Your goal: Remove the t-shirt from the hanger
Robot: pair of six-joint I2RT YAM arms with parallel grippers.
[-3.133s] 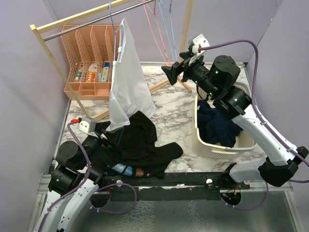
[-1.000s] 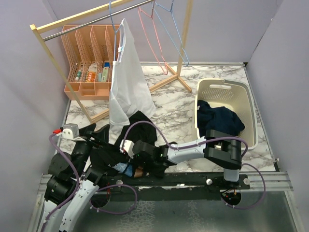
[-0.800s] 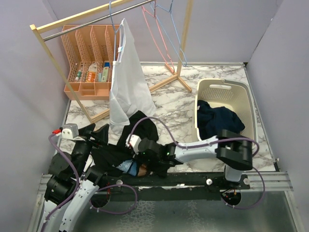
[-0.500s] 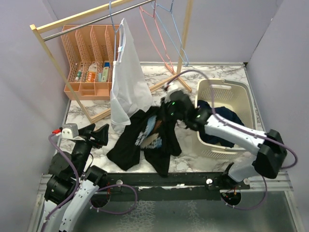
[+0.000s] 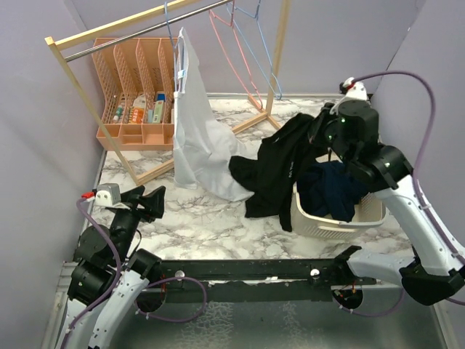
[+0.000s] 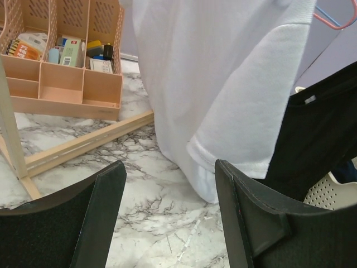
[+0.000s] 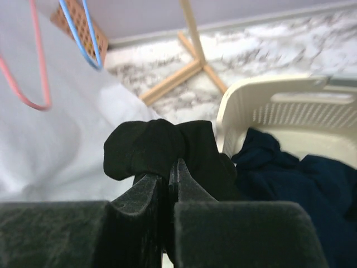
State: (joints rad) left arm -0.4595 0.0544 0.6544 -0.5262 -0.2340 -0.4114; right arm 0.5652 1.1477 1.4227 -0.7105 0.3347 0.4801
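The right gripper rises toward the right in the top view next, then lowers over the basket. The black t-shirt still hangs outside the basket's rim.
A white t-shirt hangs from a blue hanger on the rack rail, its lower part swept out right across the marble; it takes up the upper middle of the left wrist view. My right gripper is shut on a bunched fold of a black t-shirt, which hangs down over the left rim of the laundry basket. My left gripper is low at the near left, open and empty, a little short of the white hem.
The cream basket holds a navy garment. Empty pink and blue hangers hang on the wooden rack. A peach organizer with small items stands at back left. The rack's wooden feet cross the marble.
My right arm has lifted the black t-shirt off the near-left table and carried it right and up to the basket's edge. The white shirt's hem swung right. Left arm has moved slightly.
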